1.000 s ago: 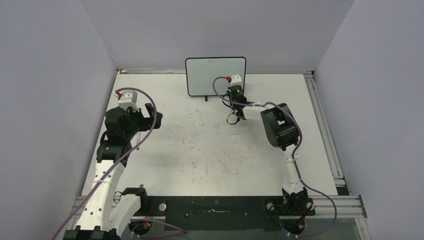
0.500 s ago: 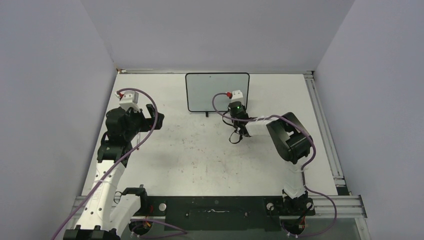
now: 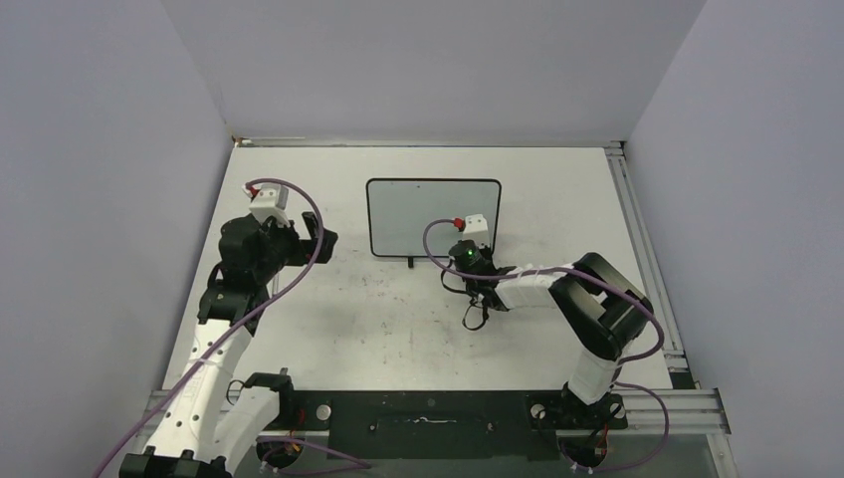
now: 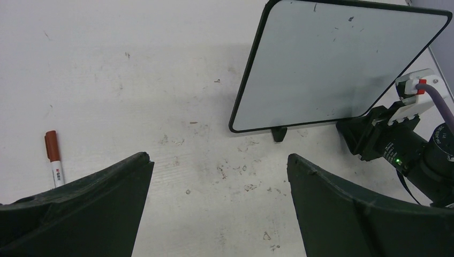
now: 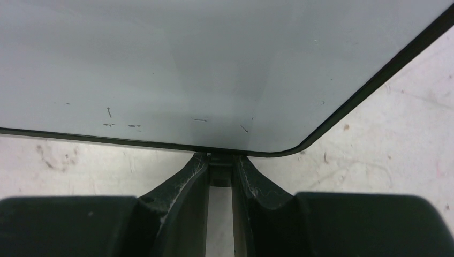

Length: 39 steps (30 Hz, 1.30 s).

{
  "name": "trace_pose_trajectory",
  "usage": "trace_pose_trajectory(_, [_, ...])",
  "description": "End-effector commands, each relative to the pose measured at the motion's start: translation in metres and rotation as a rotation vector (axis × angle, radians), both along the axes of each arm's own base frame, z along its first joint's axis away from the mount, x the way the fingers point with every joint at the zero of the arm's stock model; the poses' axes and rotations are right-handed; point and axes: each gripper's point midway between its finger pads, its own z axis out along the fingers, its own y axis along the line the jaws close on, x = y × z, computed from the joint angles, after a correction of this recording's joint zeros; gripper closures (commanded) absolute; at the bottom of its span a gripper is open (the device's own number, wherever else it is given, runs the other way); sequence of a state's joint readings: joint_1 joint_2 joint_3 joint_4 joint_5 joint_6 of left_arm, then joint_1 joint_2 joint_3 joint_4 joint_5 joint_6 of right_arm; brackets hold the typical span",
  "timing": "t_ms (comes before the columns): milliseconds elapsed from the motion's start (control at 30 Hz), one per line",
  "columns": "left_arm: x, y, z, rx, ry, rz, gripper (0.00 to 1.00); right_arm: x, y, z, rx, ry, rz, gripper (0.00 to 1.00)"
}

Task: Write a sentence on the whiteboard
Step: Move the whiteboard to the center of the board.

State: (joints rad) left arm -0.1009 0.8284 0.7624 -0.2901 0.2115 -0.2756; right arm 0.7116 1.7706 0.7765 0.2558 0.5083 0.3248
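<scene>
The right gripper, shut on the small black foot (image 5: 220, 175), draws it back toward my base next and opens, since bare tabletop lies on the whiteboard's near side.
The whiteboard (image 3: 433, 214) stands upright on the table, black-framed, its face blank apart from a few dark specks; the sentence is out of view on it. My right gripper (image 3: 464, 251) sits low at the board's bottom right corner. In the right wrist view it (image 5: 220, 166) is shut on the board's small black foot (image 5: 220, 175), under the whiteboard (image 5: 187, 64). My left gripper (image 3: 316, 236) hovers left of the board, open and empty. In the left wrist view it (image 4: 218, 158) faces bare tabletop (image 4: 332, 64).
A red-capped marker (image 4: 53, 163) lies on the table left of my left gripper. The tabletop (image 3: 398, 319) is scuffed with old marks. Grey walls close in on three sides, and a metal rail (image 3: 637, 229) runs along the right edge.
The whiteboard has slid toward the near edge with my right gripper shut on its foot, the right arm folding back. My left gripper has shifted slightly right, toward the board.
</scene>
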Motion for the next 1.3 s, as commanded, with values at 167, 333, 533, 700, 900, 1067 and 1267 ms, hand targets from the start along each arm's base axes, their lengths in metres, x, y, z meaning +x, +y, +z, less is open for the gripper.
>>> trace_pose_trajectory(167, [-0.001,-0.035,0.000,-0.061,-0.012,-0.148,0.04,-0.052,-0.022,-0.006,-0.014,0.053,-0.029,0.95])
trace_pose_trajectory(333, [0.001,-0.056,-0.010,-0.088,0.038,-0.212,0.04,-0.064,-0.021,-0.007,0.013,0.072,-0.011,0.67])
trace_pose_trajectory(533, [0.008,-0.075,-0.015,-0.171,0.058,-0.251,0.04,-0.082,-0.013,0.016,0.078,0.079,0.049,0.26])
trace_pose_trajectory(700, [0.021,-0.091,-0.019,-0.216,0.061,-0.274,0.04,-0.099,-0.021,0.044,0.129,0.079,0.087,0.11])
trace_pose_trajectory(900, [0.044,-0.110,-0.029,-0.211,0.053,-0.321,0.04,-0.084,-0.053,0.073,0.272,0.050,0.047,0.01])
trace_pose_trajectory(1067, [0.065,-0.118,-0.039,-0.150,0.002,-0.309,0.04,-0.069,-0.076,0.093,0.366,0.001,0.027,0.07])
trace_pose_trajectory(1267, [0.078,-0.132,-0.055,-0.090,-0.012,-0.341,0.04,-0.057,-0.103,0.104,0.469,-0.040,-0.008,0.09])
